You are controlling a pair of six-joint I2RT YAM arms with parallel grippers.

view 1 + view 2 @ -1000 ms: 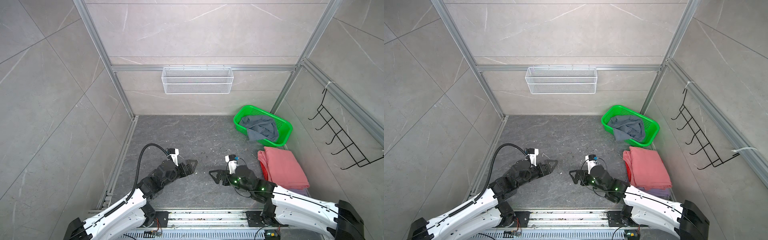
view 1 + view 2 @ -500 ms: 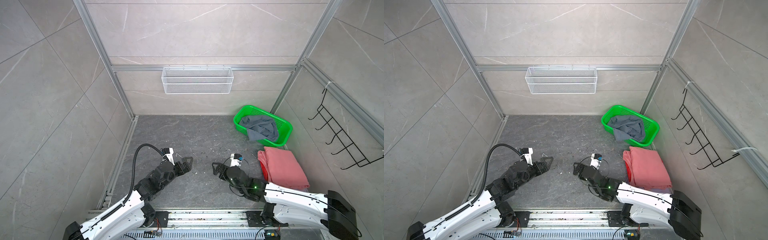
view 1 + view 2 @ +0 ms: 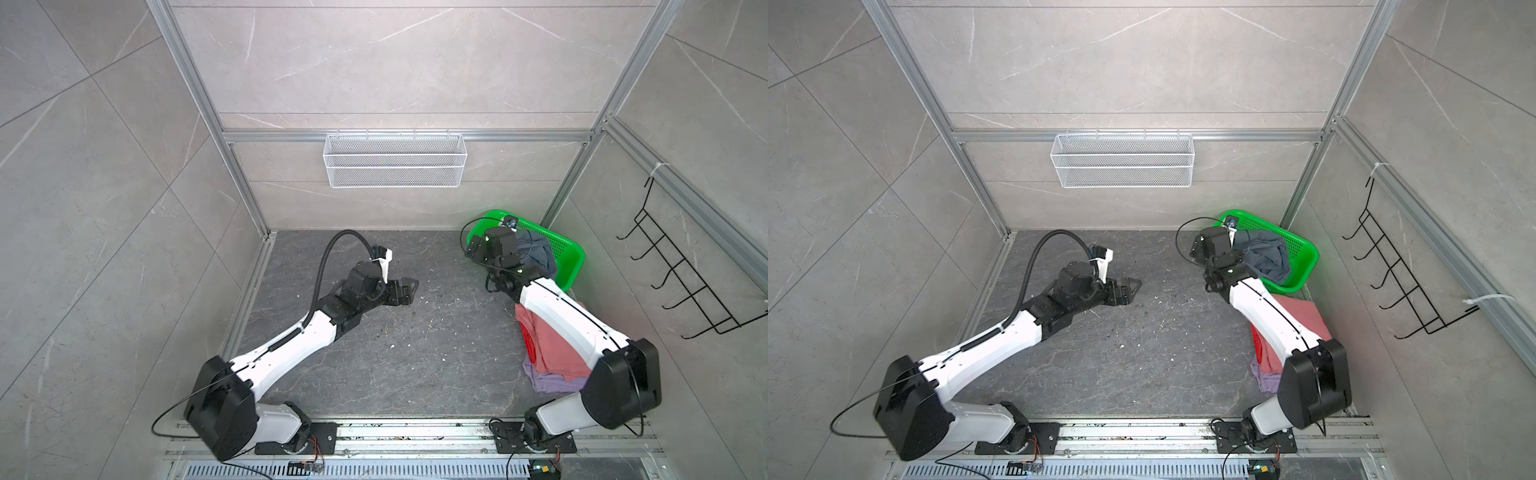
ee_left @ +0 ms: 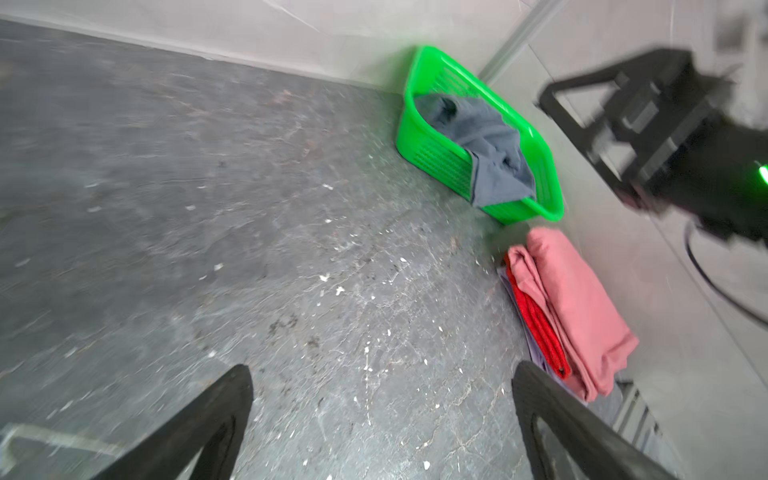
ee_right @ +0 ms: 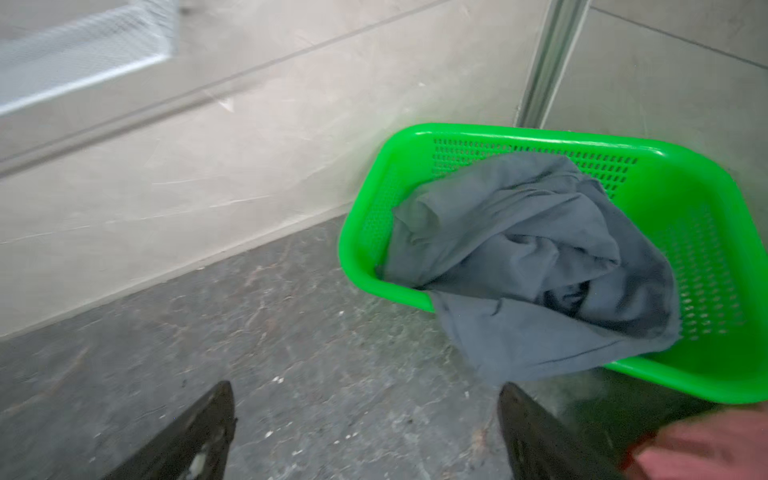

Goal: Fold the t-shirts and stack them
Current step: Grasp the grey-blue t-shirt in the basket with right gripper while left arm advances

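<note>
Raised folds show on the t-shirt's bunched middle toward the hook rack. I must next swing my right gripper over the basket and down onto them below it.
A slate blue-grey t-shirt lies crumpled in a green basket at the back right, one corner hanging over the rim. In front of the basket lies a folded stack: salmon-pink t-shirt on top, lavender t-shirt at the bottom, partly hidden under my right arm. My right gripper hovers open and empty just left of the basket. My left gripper is open and empty over the bare floor at mid-left.
A red cloth is sandwiched in the stack. A white wire basket hangs on the back wall and a black hook rack on the right wall. Aluminium posts frame the corners. The dark stone floor is speckled white.
My right arm has swung from the front centre back and right to the green basket. My left gripper has moved farther back. Both grippers stayed open.
</note>
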